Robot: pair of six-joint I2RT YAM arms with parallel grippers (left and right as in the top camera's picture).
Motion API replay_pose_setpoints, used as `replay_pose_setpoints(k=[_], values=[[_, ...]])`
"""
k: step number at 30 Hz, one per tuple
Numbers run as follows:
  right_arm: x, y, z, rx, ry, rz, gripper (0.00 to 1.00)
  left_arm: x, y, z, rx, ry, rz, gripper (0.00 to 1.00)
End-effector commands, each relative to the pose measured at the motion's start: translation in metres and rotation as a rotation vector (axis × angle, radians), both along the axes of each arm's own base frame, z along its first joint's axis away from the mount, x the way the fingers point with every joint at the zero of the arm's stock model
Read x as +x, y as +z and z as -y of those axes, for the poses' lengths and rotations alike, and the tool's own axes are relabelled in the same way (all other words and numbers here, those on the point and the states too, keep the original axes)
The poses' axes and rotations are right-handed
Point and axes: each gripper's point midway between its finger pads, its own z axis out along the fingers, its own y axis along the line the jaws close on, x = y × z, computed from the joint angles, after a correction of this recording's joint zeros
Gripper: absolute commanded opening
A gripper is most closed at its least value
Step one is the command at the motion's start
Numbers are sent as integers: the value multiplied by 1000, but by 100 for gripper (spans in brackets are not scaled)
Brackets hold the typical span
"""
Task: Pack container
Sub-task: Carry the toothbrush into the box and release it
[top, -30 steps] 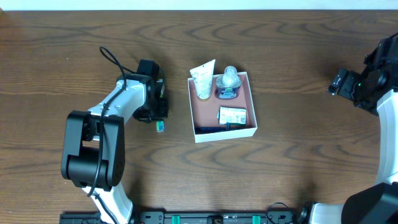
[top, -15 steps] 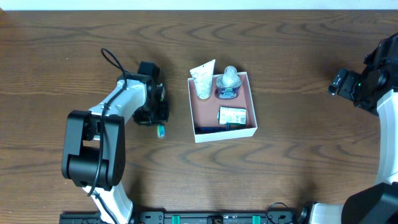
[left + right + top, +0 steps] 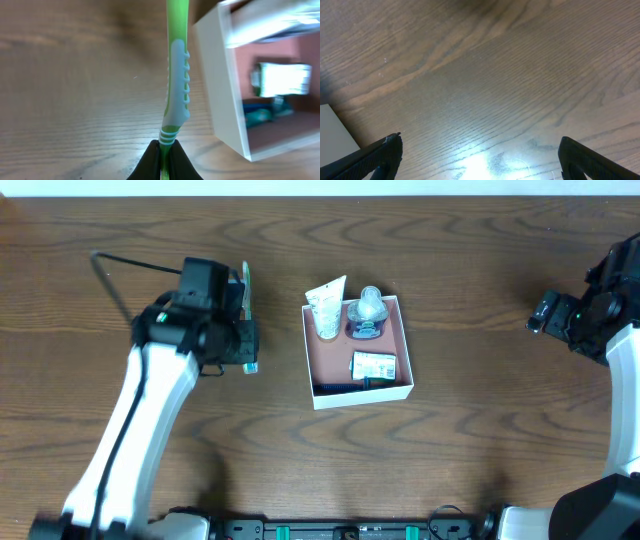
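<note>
The toothbrush [image 3: 247,292] should go over the container in my left gripper, turned at an angle. Then it should go down into the gap of bare container bottom between the bottle [image 3: 368,313] and the packet.
The container [image 3: 405,391] is a shallow white box with a reddish-brown inside, at the table's middle. It holds a white tube [image 3: 326,310], a clear-capped bottle [image 3: 368,313] and a green-white packet [image 3: 374,366]. My left gripper [image 3: 247,340] is shut on a green toothbrush [image 3: 176,75] and holds it above the table, left of the container [image 3: 225,95]. The toothbrush shows upright in the overhead view [image 3: 246,290]. My right gripper [image 3: 480,160] is open and empty over bare wood at the far right, also in the overhead view [image 3: 545,313].
The table is dark brown wood [image 3: 470,460]. A black cable [image 3: 130,263] arcs from the left arm. The container's white corner [image 3: 335,132] shows at the left edge of the right wrist view.
My left gripper has lifted the toothbrush off the table and risen, moving slightly back. The left arm has swung up. The right arm has not moved.
</note>
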Motion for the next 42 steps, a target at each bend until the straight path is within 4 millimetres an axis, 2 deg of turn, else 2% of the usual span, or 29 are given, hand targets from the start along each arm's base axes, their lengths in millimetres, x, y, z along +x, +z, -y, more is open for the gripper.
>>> replay_pose_setpoints(k=[1,4,7,11,15,20,24,27,33,38,39,40,41,42], values=[[0,0,1,4,-14,2,99,-14,32,20,-32,-127,101,6],[0,0,1,4,-14,2,99,-31,52,44,-42,-270,182,6],[0,0,1,4,-14,2,99,-46,60,68,-28,-427,232,6],[0,0,1,4,-14,2,99,-59,56,103,7,-656,280,6],[0,0,1,4,-14,2,99,-56,41,126,61,-797,299,6],[0,0,1,4,-14,2,99,-39,9,136,138,-882,264,6],[0,0,1,4,-14,2,99,-22,-18,133,219,-869,220,6],[0,0,1,4,-14,2,99,-18,-34,135,244,-916,194,6],[0,0,1,4,-14,2,99,-13,-50,138,251,-928,166,6],[0,0,1,4,-14,2,99,-12,-52,139,251,-928,164,6],[0,0,1,4,-14,2,99,-12,-52,139,251,-928,167,8],[0,0,1,4,-14,2,99,-12,-51,139,251,-928,168,17],[0,0,1,4,-14,2,99,-11,-51,140,250,-928,170,35],[0,0,1,4,-14,2,99,-11,-51,140,250,-927,174,44]])
